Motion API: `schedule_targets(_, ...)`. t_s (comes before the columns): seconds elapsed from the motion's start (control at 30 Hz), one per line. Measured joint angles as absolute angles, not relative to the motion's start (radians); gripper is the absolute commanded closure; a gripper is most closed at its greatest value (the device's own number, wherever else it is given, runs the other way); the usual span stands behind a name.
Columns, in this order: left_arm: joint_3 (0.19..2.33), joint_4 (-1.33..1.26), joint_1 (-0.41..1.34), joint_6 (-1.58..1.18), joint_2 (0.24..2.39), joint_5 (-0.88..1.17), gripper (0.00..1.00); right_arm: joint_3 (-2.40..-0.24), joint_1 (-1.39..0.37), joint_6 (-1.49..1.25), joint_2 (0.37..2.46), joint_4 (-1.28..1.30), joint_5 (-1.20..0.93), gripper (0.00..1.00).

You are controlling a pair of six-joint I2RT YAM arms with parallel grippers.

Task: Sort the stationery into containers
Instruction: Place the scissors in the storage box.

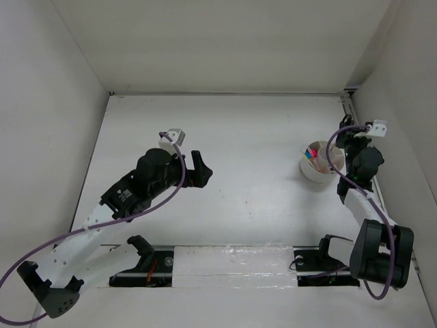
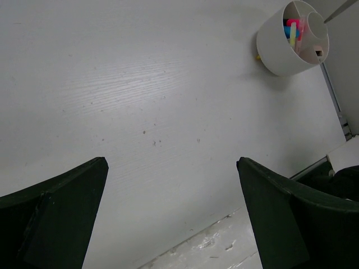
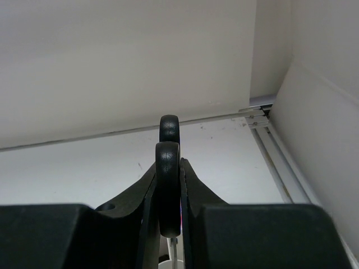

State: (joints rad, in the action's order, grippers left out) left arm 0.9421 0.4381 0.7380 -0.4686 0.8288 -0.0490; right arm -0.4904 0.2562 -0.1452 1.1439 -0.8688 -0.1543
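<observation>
My right gripper should next lower the scissors (image 3: 168,140) down toward the tub's open round section (image 3: 170,264) and let go of their black handles, as the scissors' blade already points downward above the tub's rim.
The round white tub (image 1: 315,172) stands at the right of the table, with pink, blue and yellow stationery (image 2: 291,28) upright in its compartments; it also shows in the left wrist view (image 2: 277,53). My right gripper (image 3: 168,164) is shut on the black handles of the scissors (image 3: 168,140) and holds them just above the tub, the blade (image 3: 175,249) pointing down toward its rim. In the top view my right gripper (image 1: 347,139) sits beside the tub's far right side. My left gripper (image 2: 171,161) is open and empty over bare table at centre-left (image 1: 203,169).
White walls close in the table at the left, back and right. A metal rail (image 1: 351,113) runs along the right wall close to the tub. A taped strip (image 1: 232,263) lies along the near edge between the arm bases.
</observation>
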Motion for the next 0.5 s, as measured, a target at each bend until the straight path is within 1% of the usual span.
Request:
schedule_targets(0.2, 0.942, 0.438, 0.738, -0.468, 0.822, -0.049, 0.00, -0.487, 0.256, -0.158, 1.183, -0.907, -0.180, 1.00)
schedule_targets(0.5, 0.942, 0.438, 0.738, -0.468, 0.814, -0.049, 0.00, -0.430, 0.256, -0.162, 1.186, -0.933, -0.192, 0.99)
